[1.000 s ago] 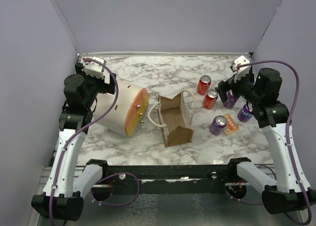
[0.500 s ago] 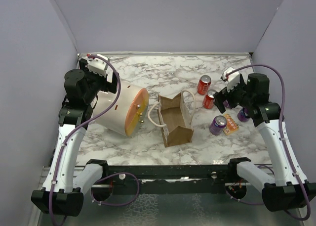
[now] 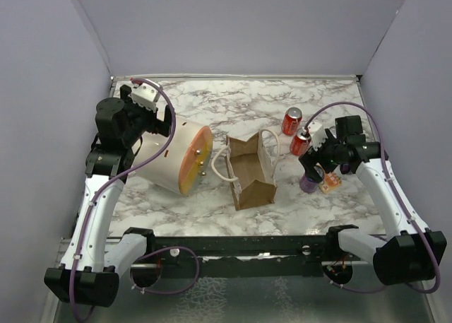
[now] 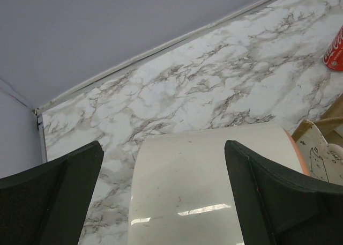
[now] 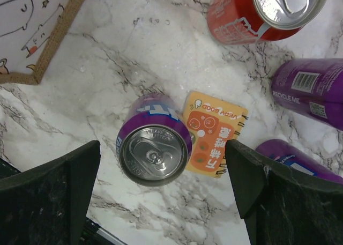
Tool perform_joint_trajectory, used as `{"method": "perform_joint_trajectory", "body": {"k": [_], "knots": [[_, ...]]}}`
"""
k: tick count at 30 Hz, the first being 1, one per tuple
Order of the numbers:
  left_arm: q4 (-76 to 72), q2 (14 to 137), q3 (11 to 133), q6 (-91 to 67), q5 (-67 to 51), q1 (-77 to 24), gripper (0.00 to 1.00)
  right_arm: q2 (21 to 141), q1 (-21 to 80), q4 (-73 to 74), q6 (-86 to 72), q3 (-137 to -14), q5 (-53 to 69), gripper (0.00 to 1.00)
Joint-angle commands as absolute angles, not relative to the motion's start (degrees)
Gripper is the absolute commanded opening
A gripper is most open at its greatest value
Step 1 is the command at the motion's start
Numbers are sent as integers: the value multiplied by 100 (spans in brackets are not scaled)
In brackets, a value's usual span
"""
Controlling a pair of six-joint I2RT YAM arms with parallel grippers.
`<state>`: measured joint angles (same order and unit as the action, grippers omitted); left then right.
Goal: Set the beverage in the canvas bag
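Note:
I need to lower my right gripper next and close it around the upper part of the upright purple can (image 3: 308, 183) (image 5: 154, 148), which stands below and between its open fingers.
The tan canvas bag (image 3: 251, 171) stands open at mid-table, its cream rope handles drooping over both sides; a corner of it shows in the right wrist view (image 5: 37, 36). An upright purple can (image 5: 154, 148) stands right of the bag, next to an orange notebook (image 5: 217, 132). My right gripper (image 5: 162, 156) is open and hovers straight above this can (image 3: 308, 183), a finger on either side of it and not touching. My left gripper (image 4: 163, 148) is open above the large cream cylinder (image 4: 214, 186).
The cream cylinder with an orange end (image 3: 173, 157) lies left of the bag. Two red cans (image 3: 292, 121) (image 3: 300, 143) stand behind the purple can. Two more purple cans (image 5: 311, 92) (image 5: 292, 159) stand upright to the right, near the table's right edge.
My right gripper has moved left and nearer, from beside the far-right purple cans to above the upright purple can. My left gripper shifted slightly over the cylinder.

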<state>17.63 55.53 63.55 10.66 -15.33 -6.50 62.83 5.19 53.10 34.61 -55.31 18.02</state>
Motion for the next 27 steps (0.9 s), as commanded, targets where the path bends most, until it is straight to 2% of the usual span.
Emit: {"method": "perform_joint_trajectory", "body": {"k": [1,13,27], "knots": [[1808,5562,6537,1065,-1838,-685,99,6461,545,5334,3482,-5549,1513,100],[1847,5509,6489,1131,-1969,-683,99,6999,545,5310,3489,-5299,1798,97],[1836,5536,6496,1044,-2200,-694,99,7058,545,5137,3397,-5049,1800,69]]}}
